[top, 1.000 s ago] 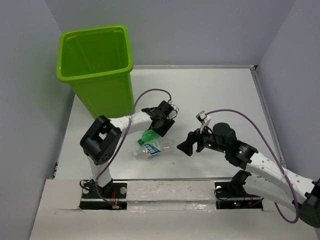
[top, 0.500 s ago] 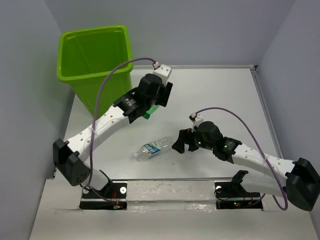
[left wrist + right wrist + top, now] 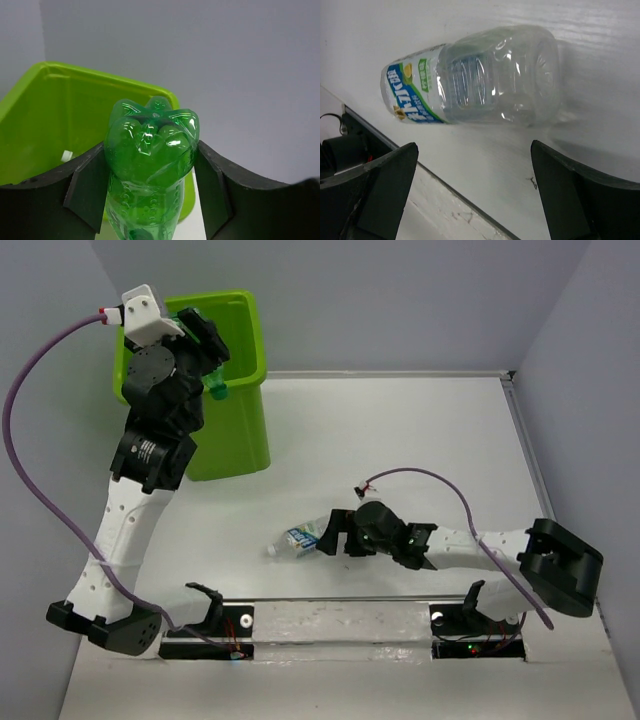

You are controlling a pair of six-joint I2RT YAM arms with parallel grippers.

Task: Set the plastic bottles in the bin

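Observation:
The end of the green bottle still overlaps the bin's near rim, so next my left gripper needs to move farther outward over the bin's open top (image 3: 228, 335) (image 3: 82, 122) before I release the bottle.
My left gripper (image 3: 205, 352) is raised over the open top of the lime-green bin (image 3: 240, 440) and is shut on a green bottle (image 3: 217, 383). In the left wrist view the green bottle (image 3: 150, 160) sits base-up between the jaws of the left gripper (image 3: 150, 192), with the bin (image 3: 45, 115) below and behind it. A clear bottle with a blue label (image 3: 300, 538) lies on its side on the table. My right gripper (image 3: 335, 535) is open just right of it. In the right wrist view the clear bottle (image 3: 475, 80) lies just beyond the open right gripper (image 3: 473, 150).
A small white object (image 3: 66, 156) shows inside the bin. The table's raised front rail (image 3: 330, 615) runs in front of the clear bottle. Grey walls close in the table on the left, back and right.
My left arm has lifted the green bottle from the table up and left to above the bin. My right gripper has moved left, close to the clear bottle.

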